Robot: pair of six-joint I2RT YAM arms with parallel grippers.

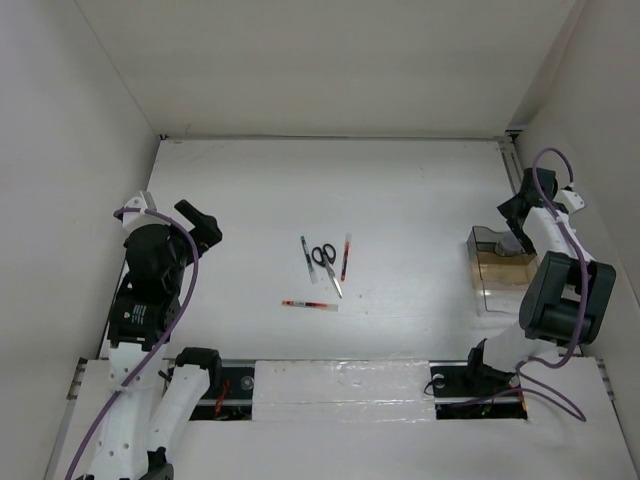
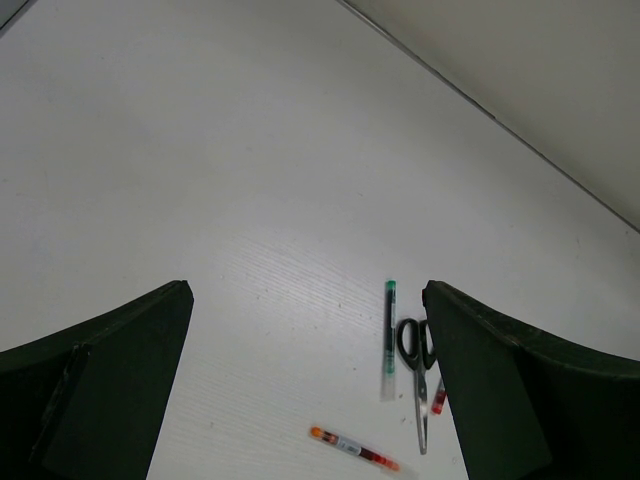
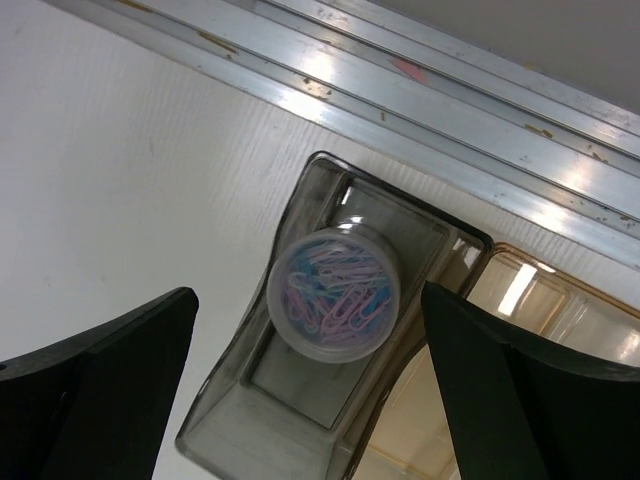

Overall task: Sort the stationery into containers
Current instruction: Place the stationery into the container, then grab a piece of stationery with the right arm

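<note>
I next need to move my right gripper left in the top view and lower it around the middle of the nearest red-and-dark pen (image 1: 346,258) by the scissors.
Black-handled scissors (image 1: 325,262) lie mid-table between a green pen (image 1: 304,258) and a red-and-dark pen (image 1: 346,256). A second red-and-dark pen (image 1: 308,304) lies crosswise in front of them. The left wrist view shows the green pen (image 2: 389,340), the scissors (image 2: 418,370) and the crosswise pen (image 2: 355,449). My left gripper (image 1: 200,222) is open and empty, well left of them. My right gripper (image 1: 515,215) is open over the smoky grey box (image 3: 215,420). A round clear tub of paper clips (image 3: 334,292) lies in that box, untouched by the fingers.
An amber box (image 1: 505,280) stands against the grey box (image 1: 488,242) on its near side at the table's right; it also shows in the right wrist view (image 3: 520,290). An aluminium rail (image 3: 400,110) runs along the table's right edge. White walls enclose the table.
</note>
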